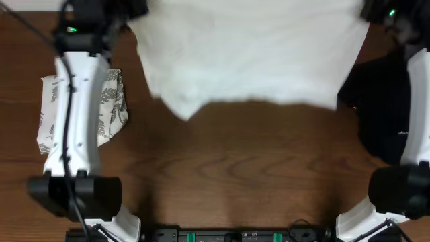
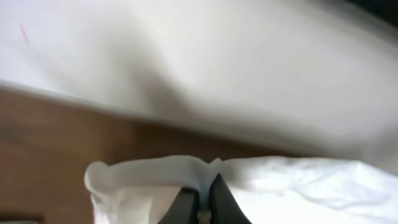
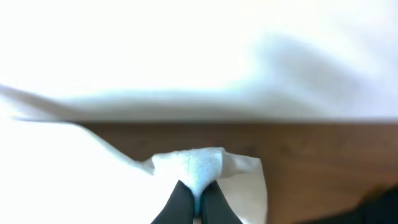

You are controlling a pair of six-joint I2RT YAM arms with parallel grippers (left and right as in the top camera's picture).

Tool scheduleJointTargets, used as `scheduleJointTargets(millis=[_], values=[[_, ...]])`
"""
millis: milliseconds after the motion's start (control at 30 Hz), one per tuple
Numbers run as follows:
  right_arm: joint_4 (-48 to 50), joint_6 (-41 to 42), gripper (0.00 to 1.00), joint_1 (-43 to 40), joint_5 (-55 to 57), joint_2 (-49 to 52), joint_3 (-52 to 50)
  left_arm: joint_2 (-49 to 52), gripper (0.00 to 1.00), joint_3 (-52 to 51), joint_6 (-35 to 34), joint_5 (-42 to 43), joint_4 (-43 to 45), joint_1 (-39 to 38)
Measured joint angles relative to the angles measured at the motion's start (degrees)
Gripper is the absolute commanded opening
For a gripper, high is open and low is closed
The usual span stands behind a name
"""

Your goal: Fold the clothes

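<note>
The left gripper draws back and down to the tabletop point(image 1: 143, 125) beside the fern-print cloth next and releases the shirt's edge. The shirt still hangs above bare wood.
The clothes, a white T-shirt point(image 1: 248, 54), hang spread across the far middle of the wooden table point(image 1: 235, 168), their lower edge uneven and dipping at the left. No chest graphic shows. My left gripper point(image 2: 202, 194) is shut on a bunched fold of the white fabric point(image 2: 155, 171) at the shirt's left corner. On the right corner, my right gripper point(image 3: 199, 191) is shut on a pinched hem point(image 3: 202, 163). Both wrist views show a plain white surface past the table's far edge beyond the fingers, with brown table below it.
A folded white fern-print cloth point(image 1: 111, 107) lies at the left, partly under my left arm point(image 1: 70, 114). A black garment point(image 1: 379, 101) with a small white logo lies at the right beside my right arm point(image 1: 416, 101).
</note>
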Motion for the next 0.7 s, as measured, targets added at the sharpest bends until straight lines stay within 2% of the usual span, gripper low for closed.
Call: scheduleJointTargets(millis=[100, 200, 467, 567, 700], values=[[-3.17, 0.00, 0.01, 0.00, -0.13, -1.60, 3.41, -2.10, 0.06, 6.05, 0.44, 0.17, -5.31, 0.90], [-9.92, -0.09, 0.01, 0.00, 0.81, -2.32, 4.35, -4.22, 0.06, 7.87, 0.81, 0.20, -12.13, 1.09], [-31.36, -1.53, 0.01, 0.00, 10.95, -1.36, 1.79, -3.02, 0.06, 4.72, 1.09, 0.83, -41.79, 1.05], [-36.79, -2.03, 0.01, 0.00, 13.51, -1.33, -1.09, -2.40, 0.06, 0.72, 1.18, 1.05, -45.99, 1.05], [-39.50, -2.38, 0.01, 0.00, 15.19, -1.33, -8.83, -2.38, 0.06, -7.67, 1.55, 1.07, -47.15, 1.05]])
